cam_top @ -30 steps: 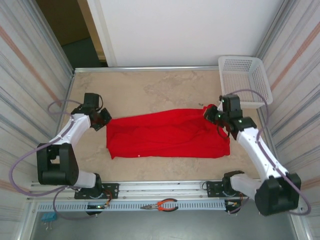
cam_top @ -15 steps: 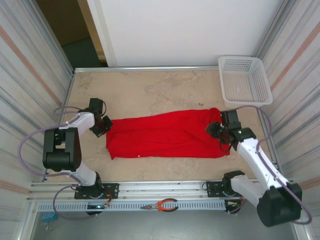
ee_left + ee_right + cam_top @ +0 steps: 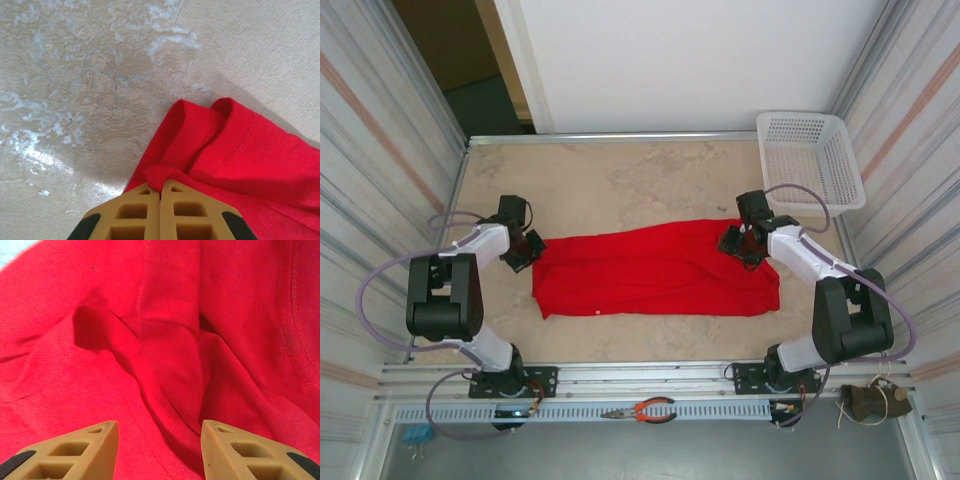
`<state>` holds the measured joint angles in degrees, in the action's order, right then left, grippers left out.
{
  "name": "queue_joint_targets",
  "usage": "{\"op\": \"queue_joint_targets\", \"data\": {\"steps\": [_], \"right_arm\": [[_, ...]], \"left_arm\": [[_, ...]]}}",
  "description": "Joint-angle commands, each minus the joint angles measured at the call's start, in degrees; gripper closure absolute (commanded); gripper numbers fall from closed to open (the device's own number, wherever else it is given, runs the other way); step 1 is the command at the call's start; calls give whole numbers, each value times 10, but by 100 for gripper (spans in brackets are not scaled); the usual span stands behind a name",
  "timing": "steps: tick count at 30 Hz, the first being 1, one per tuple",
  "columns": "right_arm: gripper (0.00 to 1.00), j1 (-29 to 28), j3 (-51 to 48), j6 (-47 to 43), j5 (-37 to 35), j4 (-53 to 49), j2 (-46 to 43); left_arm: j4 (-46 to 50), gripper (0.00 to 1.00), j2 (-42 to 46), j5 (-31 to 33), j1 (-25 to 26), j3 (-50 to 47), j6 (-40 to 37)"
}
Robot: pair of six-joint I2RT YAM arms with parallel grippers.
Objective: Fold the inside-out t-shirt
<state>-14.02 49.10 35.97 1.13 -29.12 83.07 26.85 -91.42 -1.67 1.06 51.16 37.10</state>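
The table lies directly below the pinched fold, so my left gripper should stay low at the shirt's far corner and release the fold.
The inside-out t-shirt [image 3: 655, 270] lies as a long red band across the middle of the table, wrinkled, with a small pale speck on its near edge. My left gripper [image 3: 530, 250] is at its left end, and in the left wrist view the tan fingers [image 3: 161, 189] are shut on a pinched fold of red cloth [image 3: 160, 175]. At the shirt's right end my right gripper [image 3: 732, 243] sits over the cloth. The right wrist view has its fingers [image 3: 159, 432] open, hovering above creased red fabric [image 3: 170, 355] with nothing between them.
A white mesh basket [image 3: 810, 160] stands at the back right corner. Striped walls close in the table on both sides. Red-handled pliers [image 3: 645, 410] lie on the front rail. Bare beige tabletop [image 3: 620, 180] stretches behind the shirt.
My right gripper has let go of the shirt's right end and opened, then swung back over that end. The left arm drew in slightly, still shut on the left end.
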Motion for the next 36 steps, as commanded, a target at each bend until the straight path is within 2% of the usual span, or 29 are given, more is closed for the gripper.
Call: {"op": "queue_joint_targets", "data": {"steps": [1,3,5,6,7,10,17,20,25,26,27,31,34,36], "right_arm": [[57,-11,-31,26,-19,17,2],[72,-13,-37,29,-25,18,6],[81,-12,-36,27,-36,14,9],[95,-12,-34,22,-41,10,8],[100,-10,-30,17,-47,5,7],[100,3,-25,2,-61,-13,-18],[100,75,-42,-5,-75,-65,-115],[100,91,-63,6,-75,-68,-128],[100,110,-86,11,-49,-55,-119],[93,111,-84,10,-48,-57,-114],[82,112,-81,10,-49,-62,-112],[73,118,-61,7,-45,-84,-146],[55,124,-38,-1,-48,-98,-169],[40,140,-27,-12,-39,-97,-161]], "left_arm": [[-1,100,-5,0,-6,17,-12],[0,100,-6,1,-6,19,-12],[0,100,-8,1,-5,20,-15],[1,100,-9,1,-6,21,-15],[1,100,-11,0,-5,23,-17],[1,100,-16,-9,-5,27,-17],[-9,100,-6,-35,-4,24,-17],[-12,100,-8,-40,2,25,-16],[-8,91,-16,-51,6,40,-27],[-4,88,-17,-49,6,46,-31],[4,84,-16,-47,6,55,-38],[49,62,12,-30,5,100,-68],[67,51,70,-51,11,110,-65],[68,47,111,-65,39,97,-45]]}}
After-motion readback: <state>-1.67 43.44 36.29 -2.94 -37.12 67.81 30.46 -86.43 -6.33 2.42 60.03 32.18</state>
